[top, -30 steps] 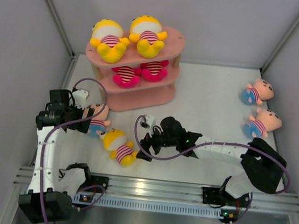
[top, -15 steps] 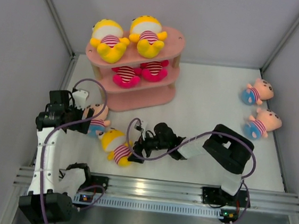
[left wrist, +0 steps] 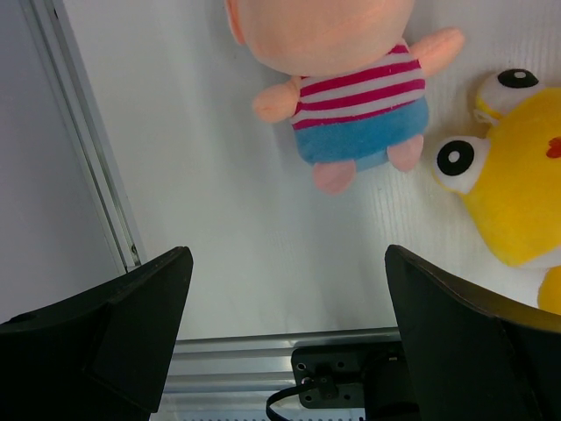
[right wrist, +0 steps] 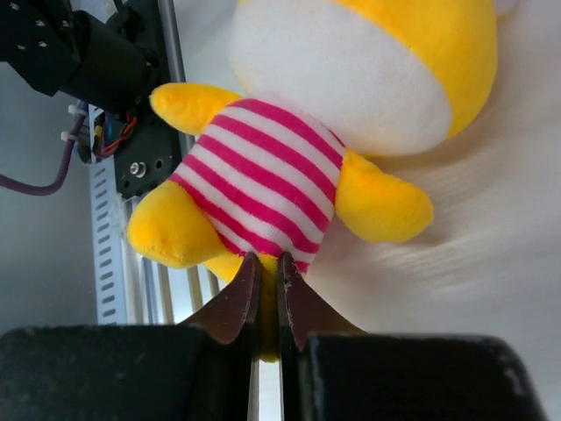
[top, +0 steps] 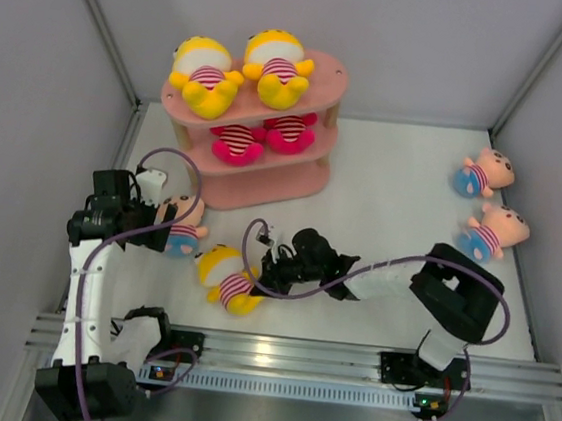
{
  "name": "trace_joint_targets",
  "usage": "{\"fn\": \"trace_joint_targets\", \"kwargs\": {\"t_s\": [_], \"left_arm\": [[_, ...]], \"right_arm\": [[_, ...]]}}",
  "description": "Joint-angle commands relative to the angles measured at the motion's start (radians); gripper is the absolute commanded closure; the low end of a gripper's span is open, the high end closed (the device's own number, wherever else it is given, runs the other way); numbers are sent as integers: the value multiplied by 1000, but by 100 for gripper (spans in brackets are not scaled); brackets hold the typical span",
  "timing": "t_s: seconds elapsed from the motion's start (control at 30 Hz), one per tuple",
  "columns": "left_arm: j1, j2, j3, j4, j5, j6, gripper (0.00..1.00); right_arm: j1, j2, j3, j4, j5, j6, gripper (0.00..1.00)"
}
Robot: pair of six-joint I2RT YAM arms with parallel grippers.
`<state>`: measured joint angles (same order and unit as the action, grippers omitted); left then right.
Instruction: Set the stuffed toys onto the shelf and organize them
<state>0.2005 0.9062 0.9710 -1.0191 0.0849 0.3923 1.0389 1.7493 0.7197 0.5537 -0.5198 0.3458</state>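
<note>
My right gripper will next carry the yellow toy up and outward over the top board's empty end [top: 327,78] and let go of it there, because yellow toys already fill the rest of the board.
A yellow stuffed toy [top: 226,277] in a red-and-white striped shirt lies on the table near the front. My right gripper [top: 262,279] is shut on its yellow lower body. In the right wrist view the fingertips [right wrist: 266,263] pinch yellow plush just below the striped shirt [right wrist: 263,180]. A peach-headed toy with a blue bottom [top: 181,222] lies just left of it. My left gripper [top: 154,225] hovers beside that toy, open and empty [left wrist: 285,259], with the peach toy [left wrist: 351,96] ahead of the fingers. The pink shelf [top: 309,178] stands at the back left.
Two yellow toys [top: 207,74] [top: 274,64] lie on the shelf's top board and two striped toys [top: 238,141] [top: 289,131] on the middle one. Two peach-headed toys [top: 484,174] [top: 492,233] lie by the right wall. A metal rail [top: 286,352] runs along the front edge.
My right gripper reached left to the yellow toy and closed on its lower body. The right arm's elbow swung about. The left arm stayed still.
</note>
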Motion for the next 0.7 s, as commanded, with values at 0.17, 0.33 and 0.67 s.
{"fn": "trace_joint_targets", "kwargs": {"t_s": [0.17, 0.33, 0.67], "left_arm": [[4, 3, 40, 2, 15, 8, 3], [2, 3, 61, 2, 16, 11, 3], [2, 0, 81, 2, 36, 19, 3]], "right_arm": [[19, -460, 279, -882, 211, -312, 100], [-22, -562, 471, -1198, 268, -298, 100], [-336, -694, 648, -1546, 466, -261, 100]]}}
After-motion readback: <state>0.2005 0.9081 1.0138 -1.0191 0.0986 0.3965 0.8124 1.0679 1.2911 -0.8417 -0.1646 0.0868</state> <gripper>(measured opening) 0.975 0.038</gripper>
